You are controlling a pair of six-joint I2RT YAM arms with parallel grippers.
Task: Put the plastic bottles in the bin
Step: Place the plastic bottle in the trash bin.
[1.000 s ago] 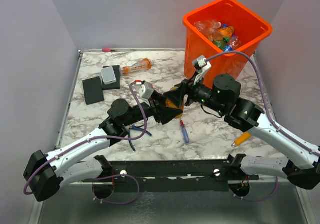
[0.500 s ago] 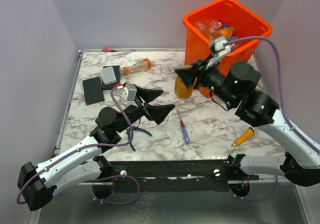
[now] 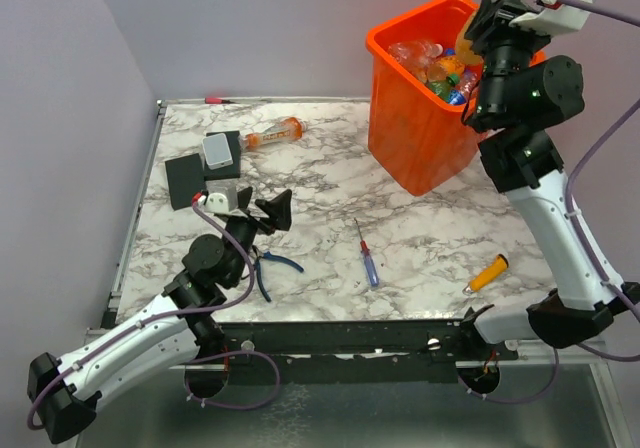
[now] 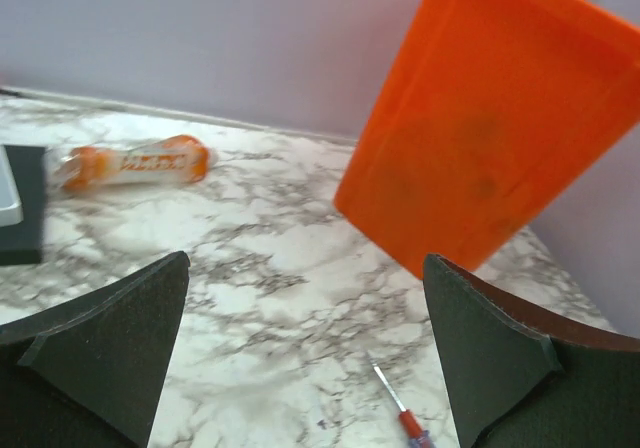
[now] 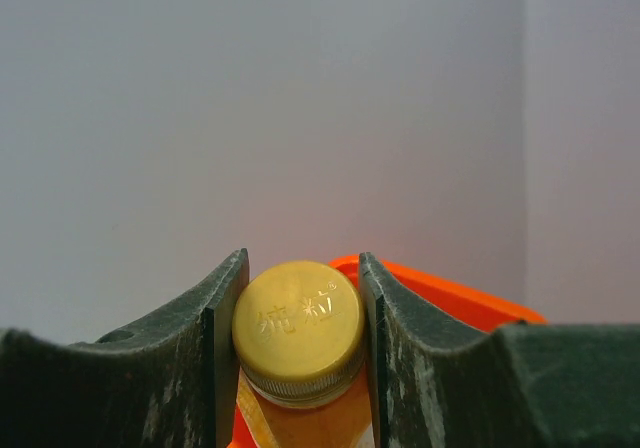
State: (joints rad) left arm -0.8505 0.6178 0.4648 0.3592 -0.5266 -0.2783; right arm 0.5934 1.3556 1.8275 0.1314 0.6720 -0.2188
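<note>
My right gripper should next move outward and down toward the orange bin's opening (image 3: pixel 452 60) (image 5: pixel 440 298) to let go of the orange bottle, because it is still holding the bottle too high and too far back.
My right gripper (image 3: pixel 482 26) hangs high over the orange bin (image 3: pixel 415 143), shut on an orange bottle (image 3: pixel 466 44). In the right wrist view its yellow cap (image 5: pixel 298 328) sits pinched between the two fingers, with the bin's rim (image 5: pixel 455 296) behind it. Several bottles (image 3: pixel 432 68) lie inside the bin. One more orange bottle (image 3: pixel 272 133) lies on its side at the far left of the table, also seen in the left wrist view (image 4: pixel 130 163). My left gripper (image 3: pixel 266 211) is low over the near left of the table, open and holding nothing (image 4: pixel 305 268), well apart from that bottle.
A blue-and-red screwdriver (image 3: pixel 367 258) lies mid-table, its tip showing between the left fingers (image 4: pixel 400 408). Blue-handled pliers (image 3: pixel 270 268) lie under the left arm. Black blocks (image 3: pixel 186 180) and a grey block (image 3: pixel 220 150) sit at the far left. An orange-yellow tool (image 3: pixel 487 273) lies near right.
Both grippers met on the orange bottle mid-table. The left let go, opened wide and drew back to the near left. The right carried the bottle up over the bin.
</note>
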